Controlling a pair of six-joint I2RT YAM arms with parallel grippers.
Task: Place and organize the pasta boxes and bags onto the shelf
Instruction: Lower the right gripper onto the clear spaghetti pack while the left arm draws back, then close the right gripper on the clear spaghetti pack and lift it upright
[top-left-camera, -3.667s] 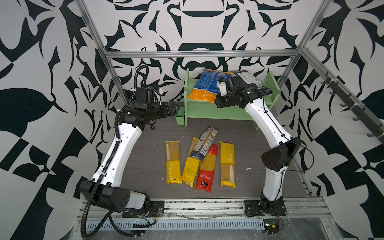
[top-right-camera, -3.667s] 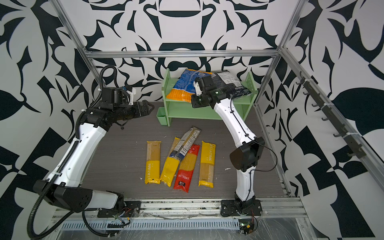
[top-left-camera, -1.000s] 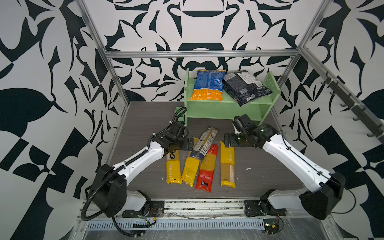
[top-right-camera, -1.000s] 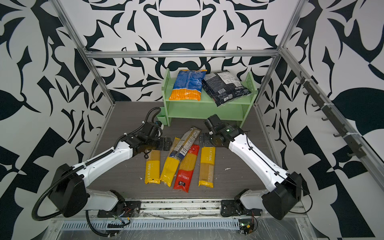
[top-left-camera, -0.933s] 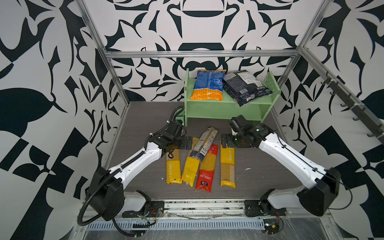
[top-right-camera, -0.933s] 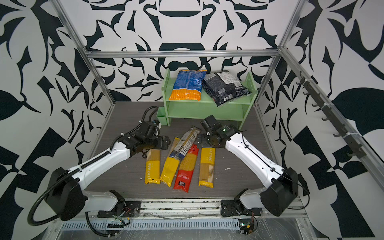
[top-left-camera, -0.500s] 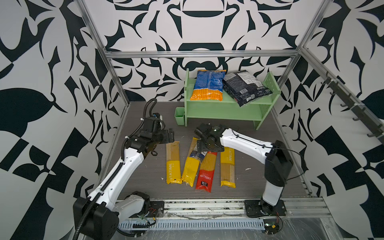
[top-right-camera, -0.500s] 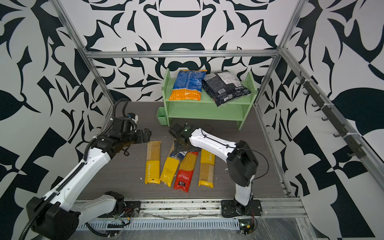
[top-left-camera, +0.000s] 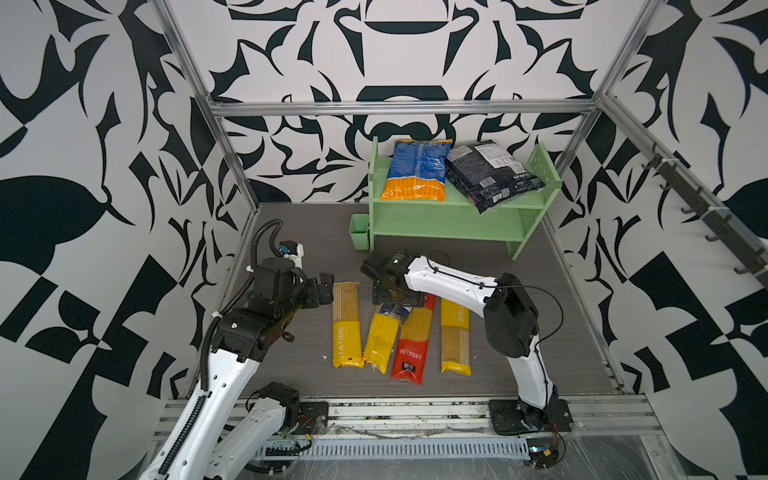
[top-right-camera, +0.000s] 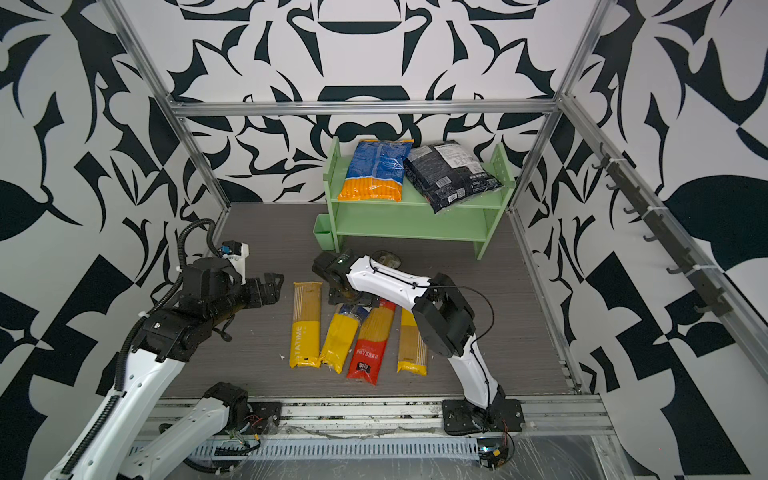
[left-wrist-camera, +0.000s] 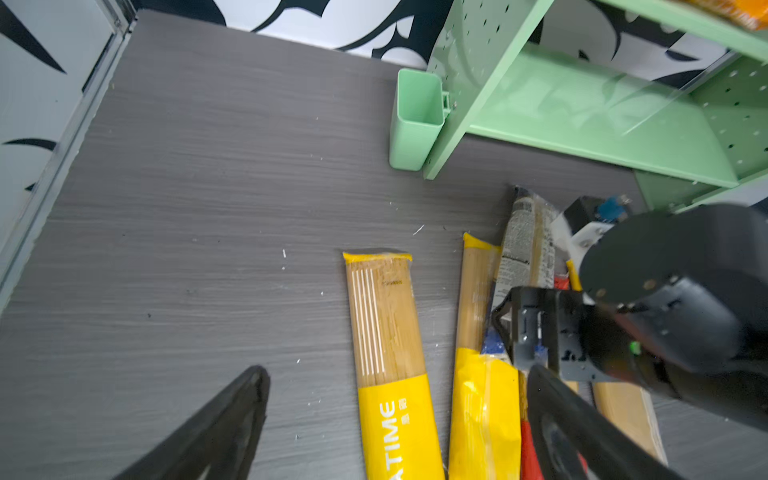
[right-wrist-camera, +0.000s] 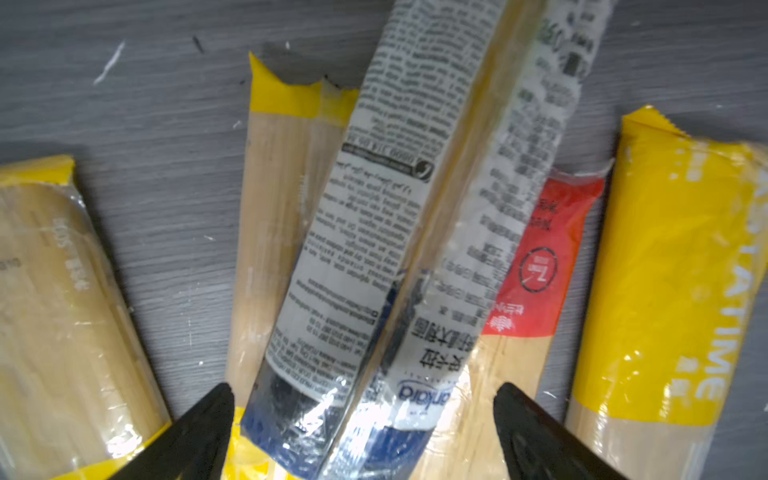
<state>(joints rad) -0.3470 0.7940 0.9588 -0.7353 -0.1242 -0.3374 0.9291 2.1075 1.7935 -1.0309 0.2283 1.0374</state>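
Next, my right gripper lowers its open fingers along both edges of the navy-clear pack's navy near end (top-left-camera: 394, 310) (right-wrist-camera: 342, 422) and closes them, as that end lies below, between them.
The green shelf (top-left-camera: 440, 220) holds a blue-and-orange bag (top-left-camera: 417, 170) and a black bag (top-left-camera: 490, 174) on its top tier. On the floor lie three yellow packs (top-left-camera: 347, 328) (top-left-camera: 380, 338) (top-left-camera: 456, 336) and a red pack (top-left-camera: 411, 345). A navy-clear pack (right-wrist-camera: 395, 228) lies slanted across the middle ones. My right gripper (right-wrist-camera: 361, 390) points down over this pack's navy end, open, one finger on each side. My left gripper (top-left-camera: 324, 289) hangs open above the floor, left of the leftmost yellow pack (left-wrist-camera: 386, 332), holding nothing.
A small green cup (left-wrist-camera: 415, 120) hangs on the shelf's left side panel. The shelf's lower tier (left-wrist-camera: 582, 112) is bare. Metal frame posts and patterned walls close in the grey floor (top-left-camera: 299, 232) on three sides.
My right gripper swung left from above the rightmost yellow pack's back end to over the navy-clear pack. My left gripper drew back leftward, away from the packs. The left stayed open, and the right opened.
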